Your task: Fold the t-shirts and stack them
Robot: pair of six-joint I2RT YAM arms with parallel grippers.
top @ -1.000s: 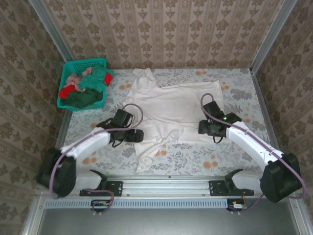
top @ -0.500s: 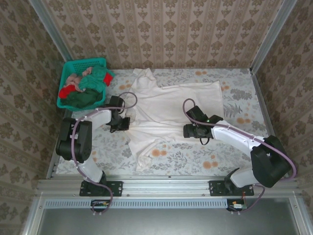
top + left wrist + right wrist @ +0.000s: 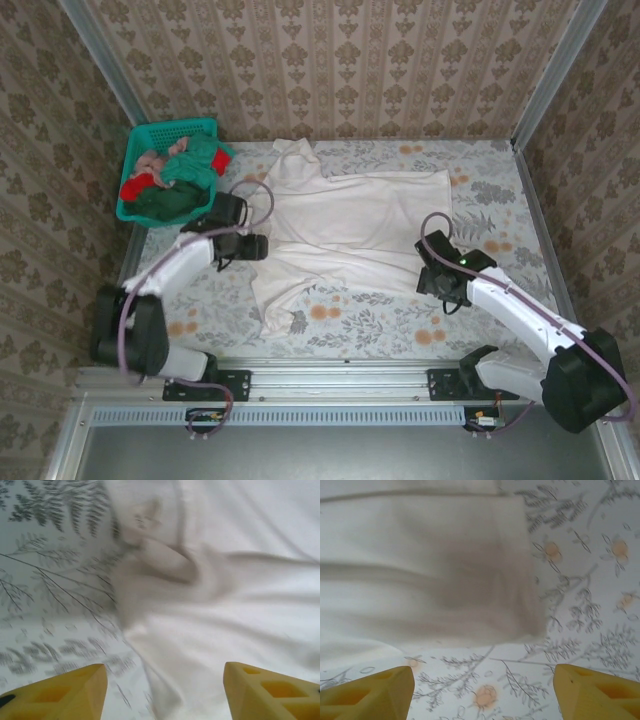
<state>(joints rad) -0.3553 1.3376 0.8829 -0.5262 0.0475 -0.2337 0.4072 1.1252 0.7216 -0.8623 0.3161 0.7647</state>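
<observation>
My left gripper should move back toward the metal bar and go down onto the bunched sleeve's near end. This part of the sleeve sticks out crumpled from the shirt.
A large plain white t-shirt [image 3: 350, 220] lies spread on the flowered table, its lower left part bunched into a tail [image 3: 280, 310]. My left gripper [image 3: 260, 245] hovers at the shirt's left edge. In the left wrist view it [image 3: 165, 695] is open, with the white cloth [image 3: 230, 605] and its rumpled edge below the yellow fingers [image 3: 60, 695]. My right gripper [image 3: 424, 279] is by the shirt's lower right corner. In the right wrist view it [image 3: 482, 695] is open over bare tablecloth, just short of the shirt's corner [image 3: 445, 570]. More t-shirts, red, green and pink [image 3: 170, 180], are piled in the basket.
The teal plastic basket [image 3: 136, 150] stands at the table's back left corner. Patterned walls close in the back and both sides. A metal rail [image 3: 340, 375] runs along the near edge by the arm bases.
The right gripper has drawn back to the right, off the shirt to its lower right corner. The left gripper stays at the left edge, and the shirt's lower left tail has shifted left.
</observation>
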